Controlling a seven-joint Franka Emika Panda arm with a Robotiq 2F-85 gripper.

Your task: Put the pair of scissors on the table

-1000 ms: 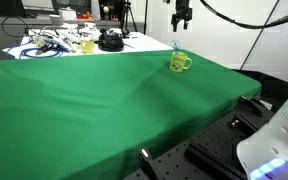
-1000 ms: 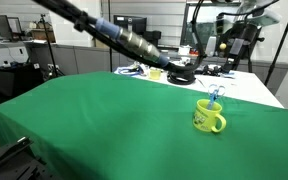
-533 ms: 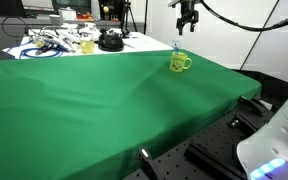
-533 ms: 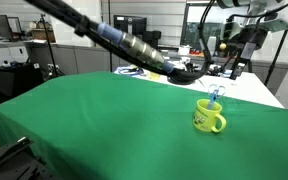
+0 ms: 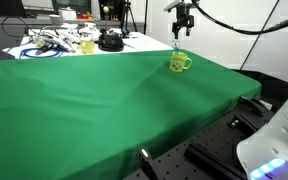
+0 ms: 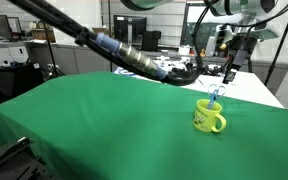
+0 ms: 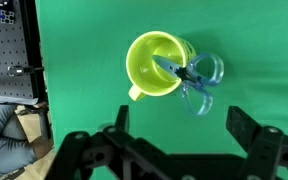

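Observation:
I will lower my gripper a short way onto the light-blue handles next, with its open fingers on either side of them, because the handles stick up clear of the mug's rim.
The pair of scissors (image 7: 197,78) has light-blue handles and stands blades-down in a yellow mug (image 7: 159,66) on the green-cloth table (image 5: 94,100). The handles stick out over the mug's rim in both exterior views (image 5: 176,47) (image 6: 215,96). My gripper (image 5: 182,26) hangs open and empty well above the mug (image 5: 178,63). In the wrist view its two dark fingers sit at the bottom (image 7: 174,130), spread wide, with the mug and scissors straight below. It also shows in an exterior view (image 6: 233,70) above the mug (image 6: 209,116).
A white table (image 5: 69,42) cluttered with cables, a yellow cup and a black round object stands beyond the green table. A perforated black plate (image 7: 9,60) edges the cloth in the wrist view. Metal frame parts (image 5: 224,140) lie near the table's front corner.
My gripper has come down a little toward the mug and scissors. The mug and scissors have not moved.

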